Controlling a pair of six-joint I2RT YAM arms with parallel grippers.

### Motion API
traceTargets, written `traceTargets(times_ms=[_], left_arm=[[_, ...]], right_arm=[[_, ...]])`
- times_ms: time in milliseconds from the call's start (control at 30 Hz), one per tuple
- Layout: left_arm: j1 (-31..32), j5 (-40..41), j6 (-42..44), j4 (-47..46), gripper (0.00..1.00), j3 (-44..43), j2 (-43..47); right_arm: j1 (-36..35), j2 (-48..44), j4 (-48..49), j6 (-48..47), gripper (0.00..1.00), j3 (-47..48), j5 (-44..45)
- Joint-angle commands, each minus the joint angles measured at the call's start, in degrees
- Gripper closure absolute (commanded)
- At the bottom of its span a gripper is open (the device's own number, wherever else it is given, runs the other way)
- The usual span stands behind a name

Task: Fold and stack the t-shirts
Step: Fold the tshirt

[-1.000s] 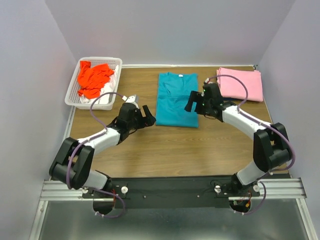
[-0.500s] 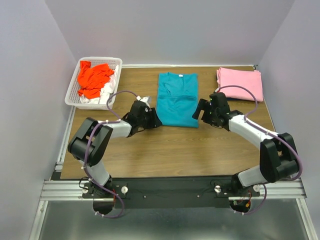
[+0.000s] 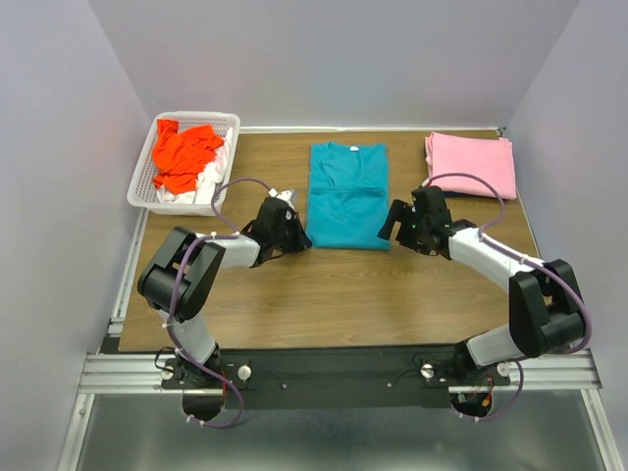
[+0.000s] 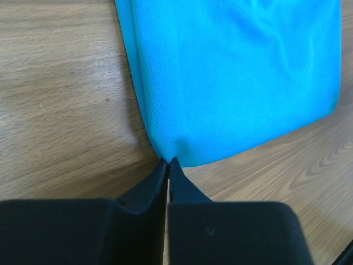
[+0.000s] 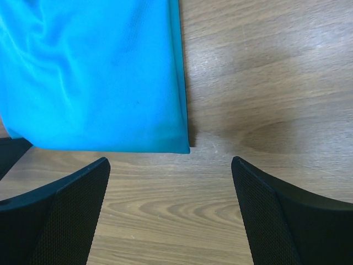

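Observation:
I should next lower my right gripper's open fingers around the teal t-shirt's loose near corner (image 3: 387,246) (image 5: 184,147), which lies below while my left gripper pinches the other corner.
A teal t-shirt (image 3: 345,196), folded lengthwise, lies on the wooden table (image 3: 343,285) with its collar at the far end. My left gripper (image 3: 300,236) is at its near left corner. In the left wrist view the jaws (image 4: 168,161) are pressed together on that puckered corner of teal cloth (image 4: 231,77). My right gripper (image 3: 392,222) stands open just short of the near right corner (image 5: 165,138), with bare wood between its fingers (image 5: 71,199). A folded pink t-shirt (image 3: 471,165) rests at the far right. An orange-red t-shirt (image 3: 183,152) and a white one (image 3: 186,196) lie crumpled in the basket.
A white lattice basket (image 3: 196,115) sits at the far left corner of the table. Grey walls close in the back and both sides. Bare wood stretches between the teal shirt's near hem and the arm bases.
My left gripper moved right to the teal shirt's near left corner and closed on it. The right gripper slid back toward the near right corner, staying open.

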State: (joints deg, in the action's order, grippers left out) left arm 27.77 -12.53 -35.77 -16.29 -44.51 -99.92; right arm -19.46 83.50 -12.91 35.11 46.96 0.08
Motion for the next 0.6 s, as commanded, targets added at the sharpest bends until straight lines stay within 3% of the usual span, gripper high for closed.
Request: traceTargets(times_ms=[0,167,433,567], left_arm=[[0.2,1.1,1.3,1.9,1.0,-0.4,-0.6],[0.2,0.4,2.0,2.0,1.0,-1.1,-1.1],[0.2,0.9,2.5,1.7,1.0,-0.7,-0.4],[0.2,0.5,2.3,1.9,1.0,-0.8,-0.5]], right_arm=[[0.3,2.3,0.4,-0.1,0.09,-0.4,-3.3],[0.3,5.1,0.6,-0.9,0.31,0.7,-6.9],[0.3,8.9,1.0,-1.3,0.42,1.2,-5.7],[0.3,11.2,1.0,-1.0,0.65,2.3,-6.3]])
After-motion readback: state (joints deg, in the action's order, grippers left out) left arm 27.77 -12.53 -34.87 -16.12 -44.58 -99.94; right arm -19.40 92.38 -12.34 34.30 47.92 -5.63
